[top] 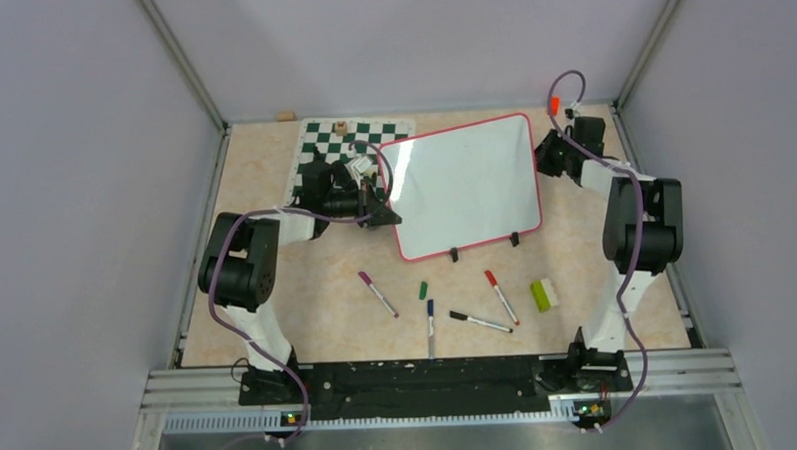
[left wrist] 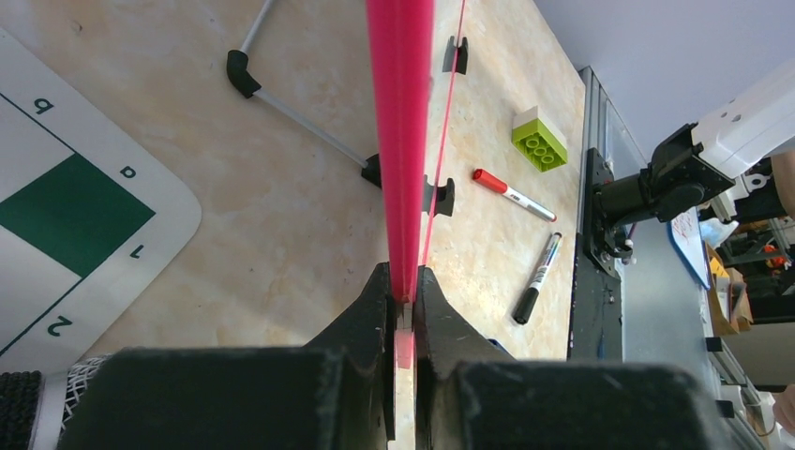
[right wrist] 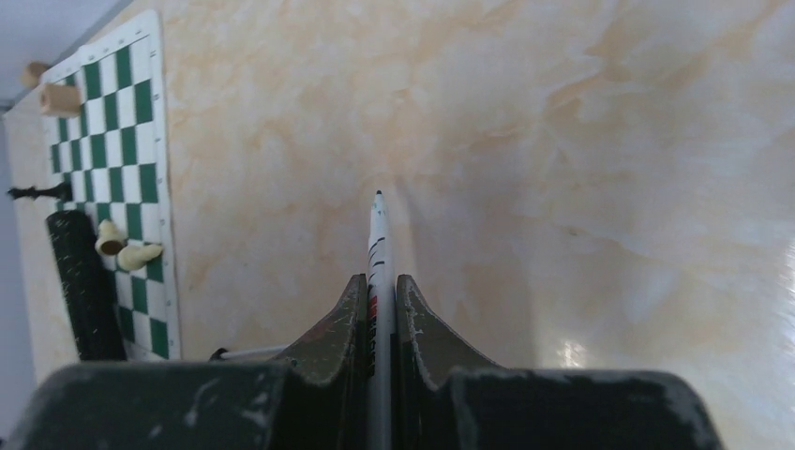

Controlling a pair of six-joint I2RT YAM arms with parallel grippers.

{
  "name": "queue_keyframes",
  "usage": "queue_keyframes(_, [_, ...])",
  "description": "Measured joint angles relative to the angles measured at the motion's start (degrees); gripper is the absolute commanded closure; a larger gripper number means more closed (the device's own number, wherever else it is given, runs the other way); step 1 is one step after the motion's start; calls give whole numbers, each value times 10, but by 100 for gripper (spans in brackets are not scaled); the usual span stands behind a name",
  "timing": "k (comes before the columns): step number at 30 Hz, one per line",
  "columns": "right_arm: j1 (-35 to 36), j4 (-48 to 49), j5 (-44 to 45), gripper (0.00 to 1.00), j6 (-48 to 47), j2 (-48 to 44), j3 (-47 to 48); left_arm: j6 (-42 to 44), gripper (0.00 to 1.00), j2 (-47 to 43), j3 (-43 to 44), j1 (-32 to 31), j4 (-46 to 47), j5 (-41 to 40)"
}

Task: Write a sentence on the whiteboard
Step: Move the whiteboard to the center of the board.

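The board's held frame comes slightly back toward my base with my left gripper next, which then opens, since the board (top: pixel 464 185) (left wrist: pixel 403 141) stands at an angle to the table's near edge.
The whiteboard (top: pixel 463 188), white with a red-pink frame, stands tilted on two black feet at the table's middle. Its face looks blank and no teal sentence shows on it. My left gripper (top: pixel 382 214) is shut on the board's left edge. In the left wrist view the frame (left wrist: pixel 401 141) runs edge-on into the gripper (left wrist: pixel 403 292). My right gripper (top: pixel 546 158) is beside the board's upper right corner. It is shut (right wrist: pixel 378 281) on a white marker (right wrist: pixel 378 234) whose dark tip points at the marbled surface, apart from it.
The green-and-white chess mat (top: pixel 322 153) with a few pieces lies behind the left gripper. Several markers lie in front of the board, among them a red one (top: pixel 500 296) and a black one (top: pixel 480 322). A green brick (top: pixel 544 295) and a loose green cap (top: pixel 423 289) are there too.
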Motion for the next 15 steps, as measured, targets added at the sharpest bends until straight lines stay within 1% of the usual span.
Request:
queue_keyframes(4, [0, 44, -74, 100, 8, 28, 3, 2, 100, 4, 3, 0, -2, 2])
queue_keyframes(10, [1, 77, -101, 100, 14, 28, -13, 12, 100, 4, 5, 0, -9, 2])
queue_keyframes(15, [1, 88, -88, 100, 20, 12, -59, 14, 100, 4, 6, 1, -13, 3])
